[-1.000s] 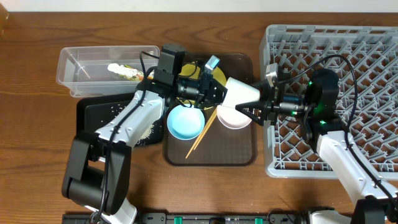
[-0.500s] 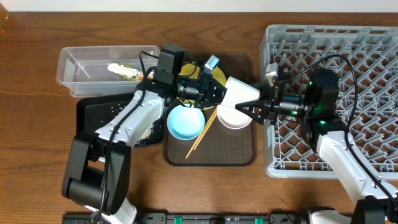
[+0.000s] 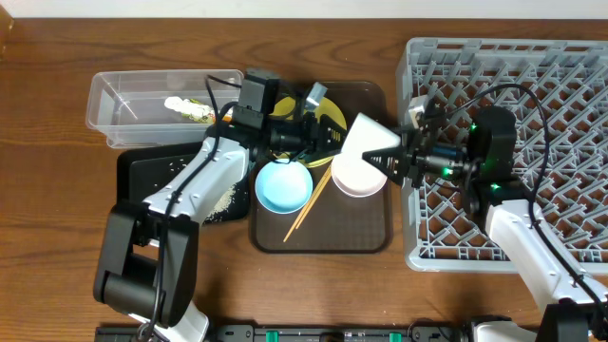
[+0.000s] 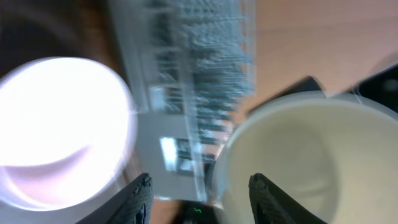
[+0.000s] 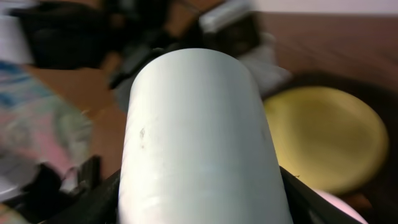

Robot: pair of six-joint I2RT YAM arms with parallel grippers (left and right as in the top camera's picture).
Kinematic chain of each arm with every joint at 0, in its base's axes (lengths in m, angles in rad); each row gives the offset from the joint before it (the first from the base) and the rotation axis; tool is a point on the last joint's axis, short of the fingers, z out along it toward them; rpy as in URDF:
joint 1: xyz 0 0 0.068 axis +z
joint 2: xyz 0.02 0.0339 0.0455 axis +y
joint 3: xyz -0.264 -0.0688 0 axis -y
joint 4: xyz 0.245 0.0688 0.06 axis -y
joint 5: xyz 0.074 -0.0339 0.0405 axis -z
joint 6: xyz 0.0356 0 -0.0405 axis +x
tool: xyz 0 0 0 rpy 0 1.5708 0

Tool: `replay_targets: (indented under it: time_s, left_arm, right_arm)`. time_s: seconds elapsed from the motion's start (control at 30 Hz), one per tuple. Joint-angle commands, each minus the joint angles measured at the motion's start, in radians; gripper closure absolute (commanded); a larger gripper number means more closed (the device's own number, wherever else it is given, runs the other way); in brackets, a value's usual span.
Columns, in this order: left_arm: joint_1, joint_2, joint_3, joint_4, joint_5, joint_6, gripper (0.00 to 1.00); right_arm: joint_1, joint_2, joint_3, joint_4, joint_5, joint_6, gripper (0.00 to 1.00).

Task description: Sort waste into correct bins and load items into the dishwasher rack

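The rack's near wires stand empty, so my right gripper will next go to the right in the overhead view, then down to those wires to release the cup (image 3: 367,144).
The small pale green cup (image 3: 367,144) hangs on its side above the brown tray, with my right gripper (image 3: 393,160) shut round its body. In the right wrist view the cup (image 5: 199,130) fills the space between the black fingers (image 5: 93,193). My left gripper (image 3: 325,135) is open at the cup's mouth; in the left wrist view the cup's rim (image 4: 298,155) lies between its spread fingers (image 4: 140,198) without being pinched. Below lie the yellow plate (image 3: 328,111), light blue bowl (image 3: 283,186), white bowl (image 3: 357,179) and chopsticks (image 3: 306,207). The grey dishwasher rack (image 3: 541,114) stands at the right.
The clear tub (image 3: 133,95) at the back left holds the wrapper scrap (image 3: 188,109). In front of it the black tray (image 3: 152,171) carries loose rice (image 3: 224,201). The dishes rest on a dark brown serving tray (image 3: 353,233) beside the rack's left wall.
My left gripper has opened and let go of the cup's rim, drawing back slightly to the left. The right gripper has tightened a little on the cup and keeps hold of it.
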Motion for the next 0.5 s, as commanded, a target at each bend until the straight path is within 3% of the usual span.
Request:
replay_targets:
  time_s: [0.0,0.17,0.3,0.47]
  left_arm:
    - [0.021,-0.040,0.002,-0.089,-0.283,0.164,0.47]
    - [0.051,-0.148,0.002,-0.278,-0.573,0.296,0.48]
    - [0.078,-0.274,0.002,-0.398,-0.771,0.335,0.47]
    - [0.097,-0.394,0.002,-0.472,-0.915,0.335,0.47]
  right_arm:
    - [-0.032,-0.012,0.014,-0.070,0.229,-0.004,0.82]
    - [-0.070,-0.099,0.027,-0.231,0.378,-0.012,0.99]
    - [-0.109,-0.199,0.097,-0.450,0.536,-0.033,0.99]
    - [-0.152,-0.260,0.247,-0.784,0.780,-0.049,0.99]
